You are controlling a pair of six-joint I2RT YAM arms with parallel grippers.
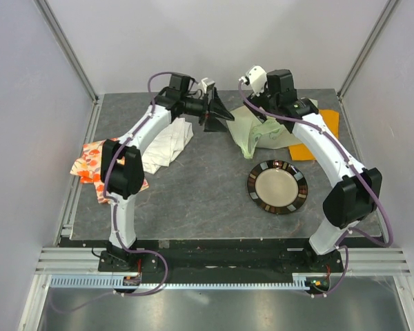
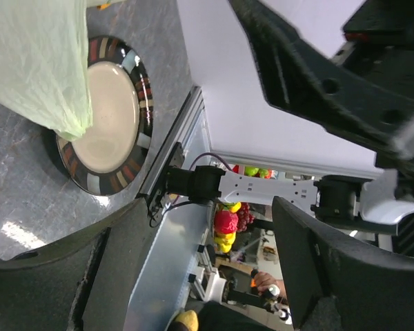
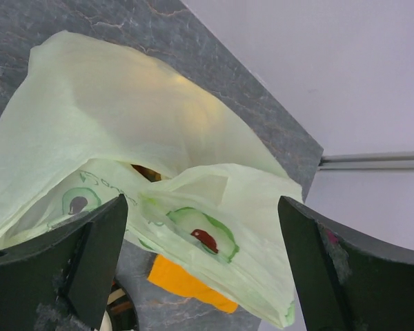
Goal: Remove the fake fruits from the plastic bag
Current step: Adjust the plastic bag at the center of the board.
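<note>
My right gripper isn't at the bag's avocado-printed fold yet. Next, it needs to move slightly toward the orange cloth side, then down onto that fold.
The pale green plastic bag lies crumpled at the back of the table, printed with avocado halves. My right gripper hovers just over it, open, one finger on each side of a raised fold and touching nothing. A small brown patch shows in a gap in the folds; I cannot tell which of the fake fruits it is. My left gripper stands open and empty left of the bag, pointing right. From the left wrist, only a hanging corner of the bag shows.
A striped-rim plate sits in front of the bag. An orange cloth lies under the bag's right side. A white cloth and a fruit-print cloth lie at left. Beyond the front rail, far off, are red and yellow fruit shapes.
</note>
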